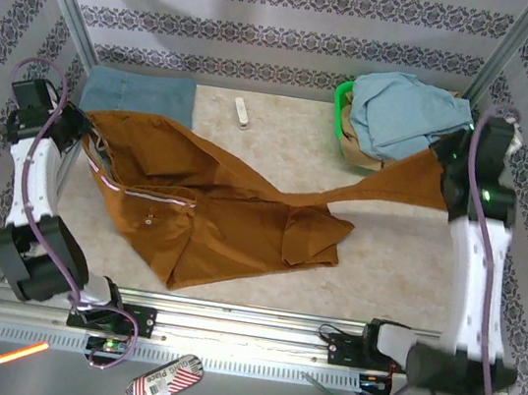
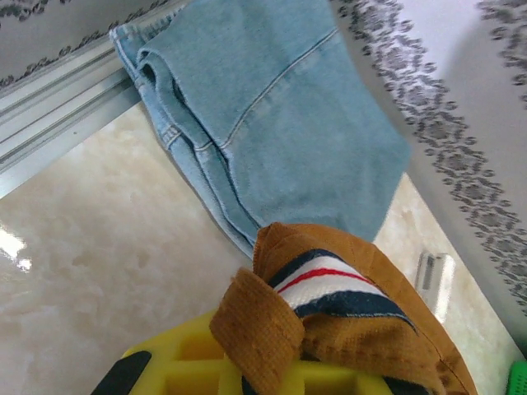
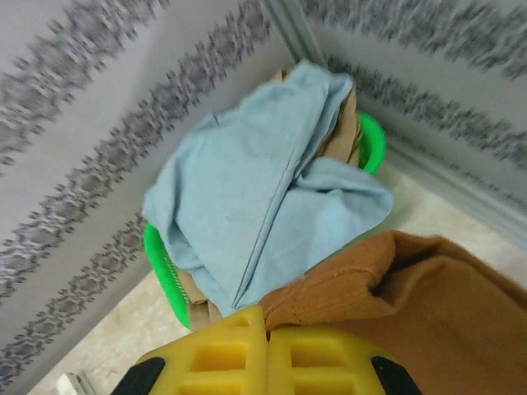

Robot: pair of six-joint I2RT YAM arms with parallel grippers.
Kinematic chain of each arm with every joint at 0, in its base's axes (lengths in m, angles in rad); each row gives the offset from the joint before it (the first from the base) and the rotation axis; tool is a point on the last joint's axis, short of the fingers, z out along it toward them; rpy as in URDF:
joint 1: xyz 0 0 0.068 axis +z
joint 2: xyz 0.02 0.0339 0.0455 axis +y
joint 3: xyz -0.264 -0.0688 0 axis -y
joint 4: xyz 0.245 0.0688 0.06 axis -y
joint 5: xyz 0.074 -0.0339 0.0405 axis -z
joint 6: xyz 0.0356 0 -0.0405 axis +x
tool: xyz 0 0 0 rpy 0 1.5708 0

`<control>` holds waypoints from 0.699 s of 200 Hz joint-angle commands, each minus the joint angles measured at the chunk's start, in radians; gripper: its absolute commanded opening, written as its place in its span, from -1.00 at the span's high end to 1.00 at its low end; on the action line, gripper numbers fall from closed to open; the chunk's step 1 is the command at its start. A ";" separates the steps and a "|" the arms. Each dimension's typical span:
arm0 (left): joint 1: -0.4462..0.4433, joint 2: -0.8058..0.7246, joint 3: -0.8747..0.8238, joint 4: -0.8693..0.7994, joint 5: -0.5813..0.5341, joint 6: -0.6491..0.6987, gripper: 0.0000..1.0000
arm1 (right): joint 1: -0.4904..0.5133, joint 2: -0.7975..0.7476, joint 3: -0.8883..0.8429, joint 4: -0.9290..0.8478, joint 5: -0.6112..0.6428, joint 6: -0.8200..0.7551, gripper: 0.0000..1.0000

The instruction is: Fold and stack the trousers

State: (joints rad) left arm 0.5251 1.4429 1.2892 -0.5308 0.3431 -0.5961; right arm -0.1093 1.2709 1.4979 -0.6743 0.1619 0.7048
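The leg lies narrow and bunched. My right gripper will next carry the leg's end outward over the pale blue clothes in the basket point(image 1: 405, 107) point(image 3: 239, 189) and let go of it.
The rust-brown trousers point(image 1: 212, 210) lie spread across the table, waistband at the left, one leg stretched up to the right. My left gripper point(image 1: 84, 126) is shut on the waistband, whose white, red and navy striped lining point(image 2: 338, 284) shows above the yellow fingers point(image 2: 206, 366). My right gripper point(image 1: 444, 170) is shut on the leg's end, lifted off the table beside the green basket; the brown cloth point(image 3: 412, 296) bunches at the closed yellow fingers point(image 3: 239, 354).
A folded denim-blue cloth point(image 1: 138, 94) lies at the back left. The green basket point(image 1: 341, 100) at the back right holds pale blue and tan clothes point(image 1: 406, 110). A small white object point(image 1: 242, 112) lies at the back centre. Patterned walls close in three sides.
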 commanded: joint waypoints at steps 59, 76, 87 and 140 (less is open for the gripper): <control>0.021 0.422 0.348 0.034 0.037 -0.002 1.00 | 0.029 0.593 0.468 -0.025 -0.050 0.102 0.98; 0.019 0.514 0.431 -0.004 0.067 0.015 0.90 | 0.028 0.691 0.581 -0.044 -0.045 0.117 0.73; 0.019 0.564 0.472 -0.014 0.092 0.015 0.50 | 0.029 0.769 0.698 -0.079 -0.055 0.109 0.17; 0.008 0.536 0.556 -0.175 0.051 0.054 -1.00 | 0.082 1.004 1.238 -0.490 -0.094 -0.042 -0.20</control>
State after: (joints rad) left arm 0.5323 2.0834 1.8164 -0.5999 0.4252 -0.5808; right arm -0.0772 2.3192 2.6892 -0.9485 0.0853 0.7540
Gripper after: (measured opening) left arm 0.966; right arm 0.587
